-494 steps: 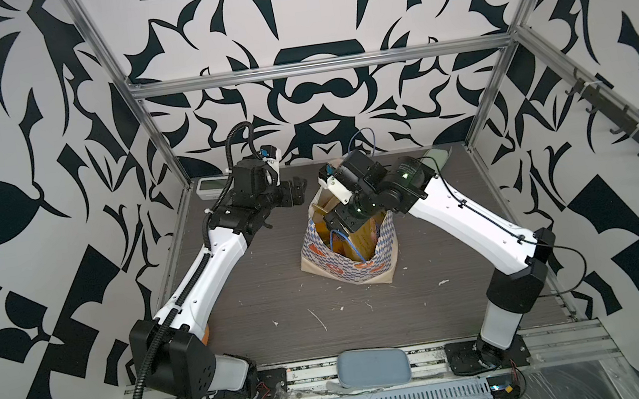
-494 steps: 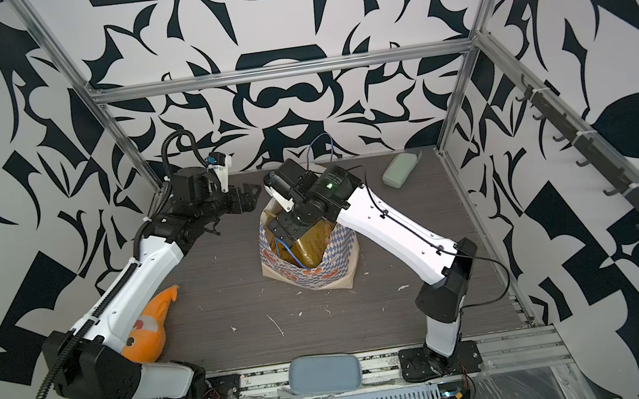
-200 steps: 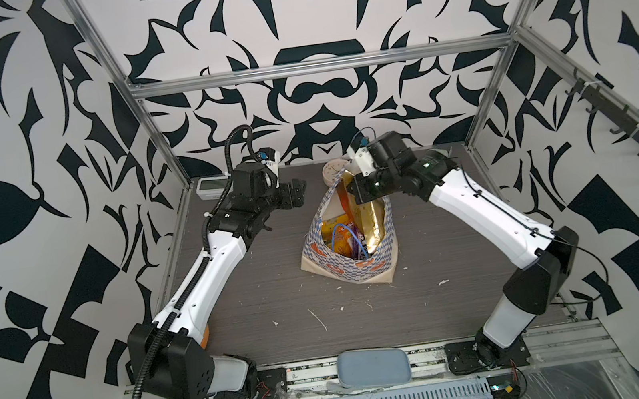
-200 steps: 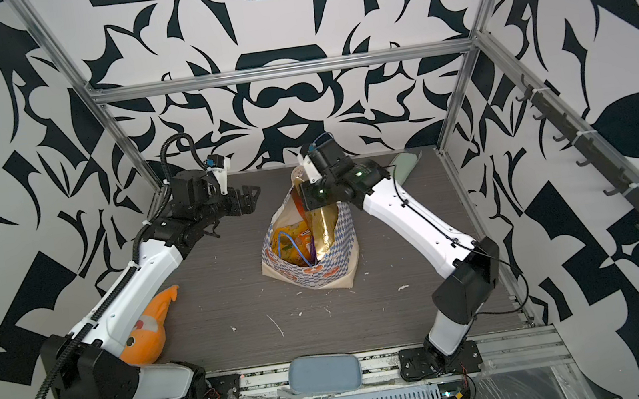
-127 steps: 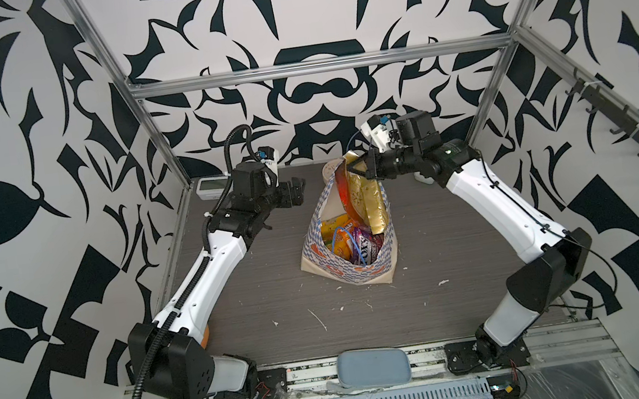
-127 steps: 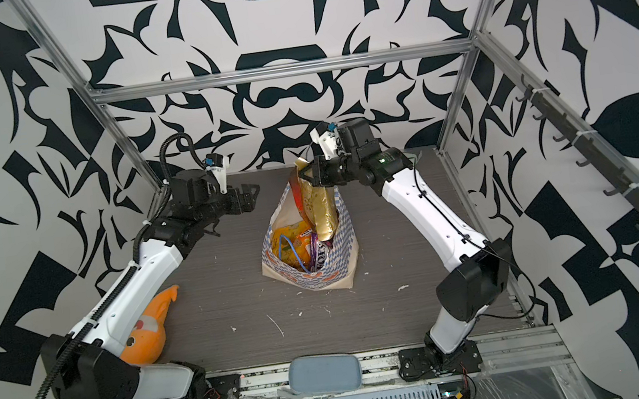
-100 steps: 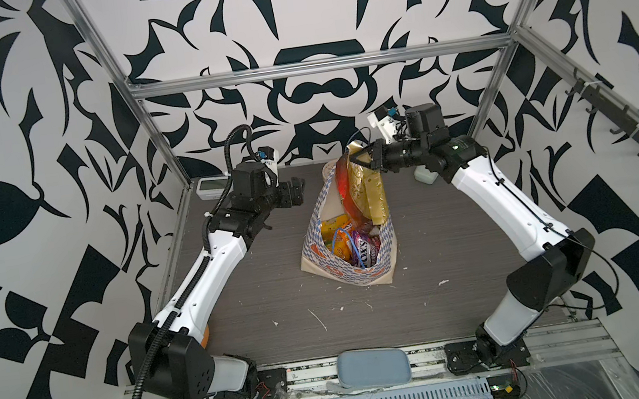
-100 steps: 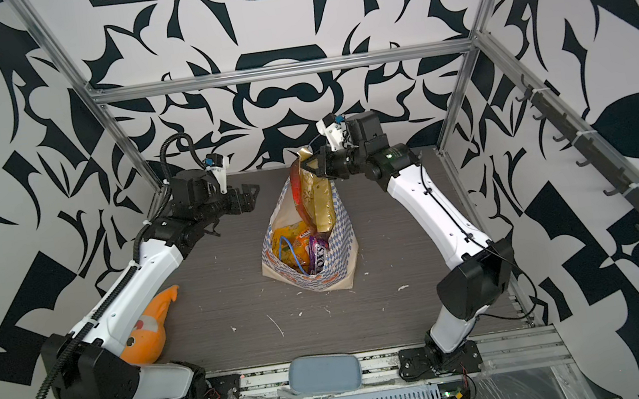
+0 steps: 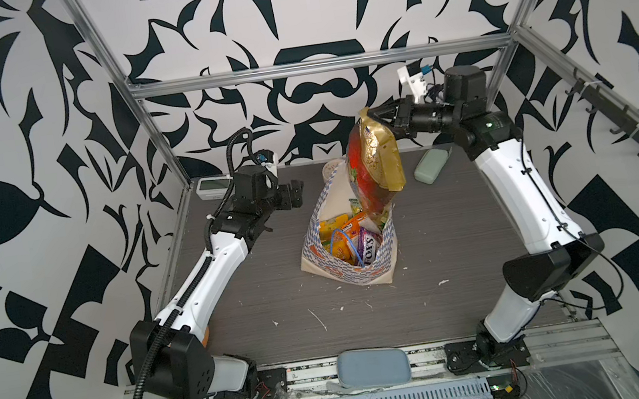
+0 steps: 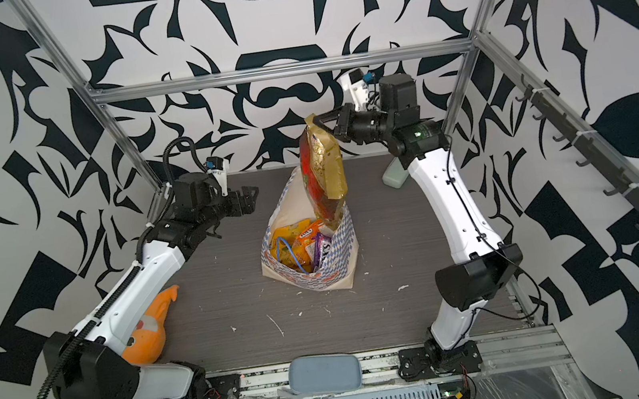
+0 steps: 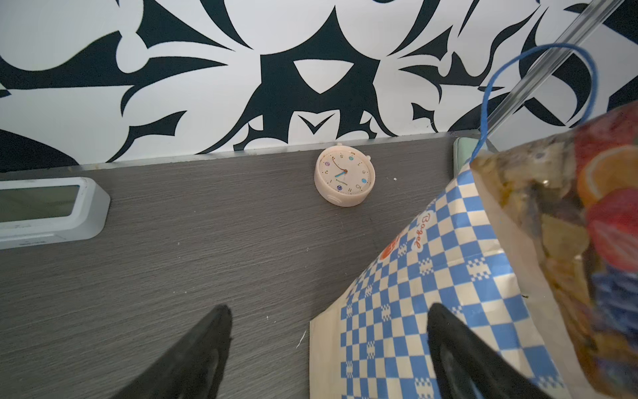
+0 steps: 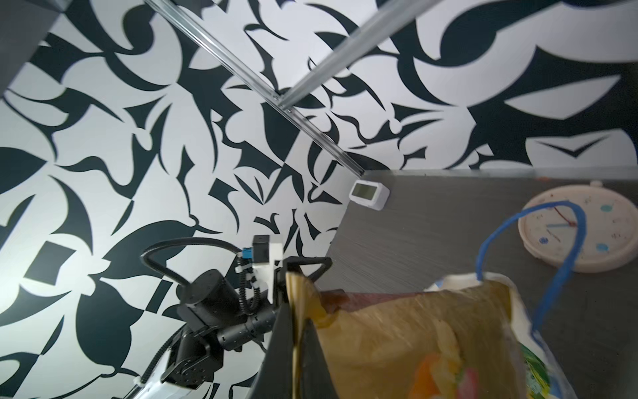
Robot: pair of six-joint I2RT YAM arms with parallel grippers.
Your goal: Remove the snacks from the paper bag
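Observation:
My right gripper pinches only the candy pack's top corner, so the pack will slip out as I lift, and I'll then need to open the gripper and reach back down to the pack.
The paper bag stands open mid-table, its checked side filling part of the left wrist view. My right gripper is shut on the top corner of the large candy pack. The pack hangs upright, its lower end level with the bag's mouth. Inside the bag lie a yellow packet, an orange packet and a purple packet. My left gripper is open and empty, left of the bag.
A mint green case lies at the back right. A round cream clock sits behind the bag and a white digital clock at the back left. An orange plush fish lies under the left arm.
My right gripper has risen and drawn back to the right, lifting the candy pack up out of the bag. The left arm has stayed still.

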